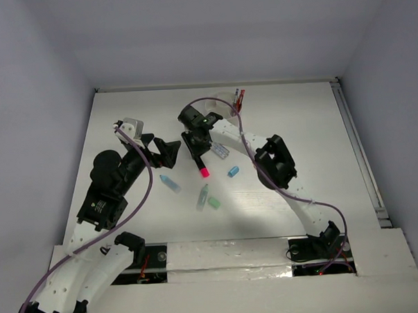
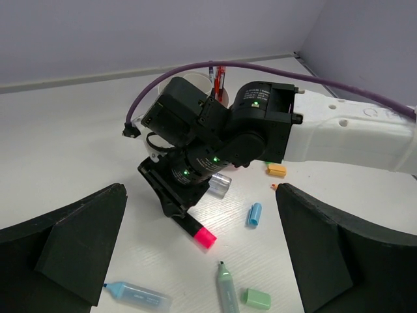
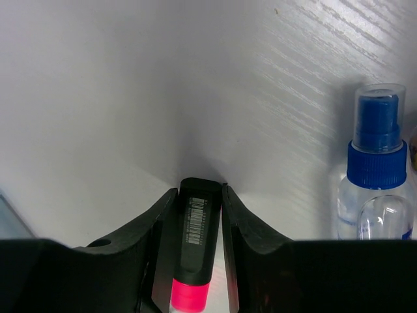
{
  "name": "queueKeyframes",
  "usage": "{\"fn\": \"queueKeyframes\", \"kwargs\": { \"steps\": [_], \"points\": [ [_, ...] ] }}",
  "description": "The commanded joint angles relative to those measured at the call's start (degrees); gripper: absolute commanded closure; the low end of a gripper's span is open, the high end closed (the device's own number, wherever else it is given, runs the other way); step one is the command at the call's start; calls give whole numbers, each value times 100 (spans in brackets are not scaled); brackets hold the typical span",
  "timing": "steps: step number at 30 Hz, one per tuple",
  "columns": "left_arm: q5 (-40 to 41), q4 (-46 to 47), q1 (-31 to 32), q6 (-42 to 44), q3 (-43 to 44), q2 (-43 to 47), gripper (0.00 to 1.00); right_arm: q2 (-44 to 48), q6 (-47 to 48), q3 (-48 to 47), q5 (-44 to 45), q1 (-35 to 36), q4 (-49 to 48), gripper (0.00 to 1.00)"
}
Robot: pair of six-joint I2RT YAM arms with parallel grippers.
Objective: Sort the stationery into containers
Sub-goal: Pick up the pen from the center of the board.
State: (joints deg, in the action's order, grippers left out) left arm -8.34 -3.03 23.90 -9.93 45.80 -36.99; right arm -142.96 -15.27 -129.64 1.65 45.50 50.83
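The white cup [image 1: 227,100] holding pens stands outward of my right gripper, to its right in the top view, so I should lift the marker outward over the cup with that gripper and let go.
My right gripper [image 1: 197,155] is shut on a black marker with a pink cap [image 1: 202,168], held at a slant low over the table; it shows between my fingers in the right wrist view [image 3: 197,235] and in the left wrist view [image 2: 195,229]. My left gripper [image 1: 163,149] is open and empty, just left of it, its fingers [image 2: 78,241] wide apart. On the table lie a blue highlighter [image 1: 170,184], an uncapped green marker [image 1: 202,197], its green cap [image 1: 214,203] and a blue cap [image 1: 233,171]. The white cup [image 1: 227,100] at the back holds red pens [image 1: 241,98].
A small clear spray bottle with a blue top [image 3: 376,176] [image 1: 220,150] lies right beside the right gripper. An orange piece [image 2: 277,170] lies under the right arm. The right arm's purple cable [image 2: 260,67] arcs over the cup. Grey walls stand round the table.
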Motion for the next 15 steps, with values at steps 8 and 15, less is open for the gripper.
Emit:
{"fn": "queueKeyframes", "kwargs": {
  "steps": [8,15],
  "points": [
    [-10,180,-26,-17,192,-53,1,1963,-134,1458,283,65,-2963,100],
    [-10,180,-26,-9,184,-133,1,2930,-152,2540,1126,-365,-4404,100]
  ]
}}
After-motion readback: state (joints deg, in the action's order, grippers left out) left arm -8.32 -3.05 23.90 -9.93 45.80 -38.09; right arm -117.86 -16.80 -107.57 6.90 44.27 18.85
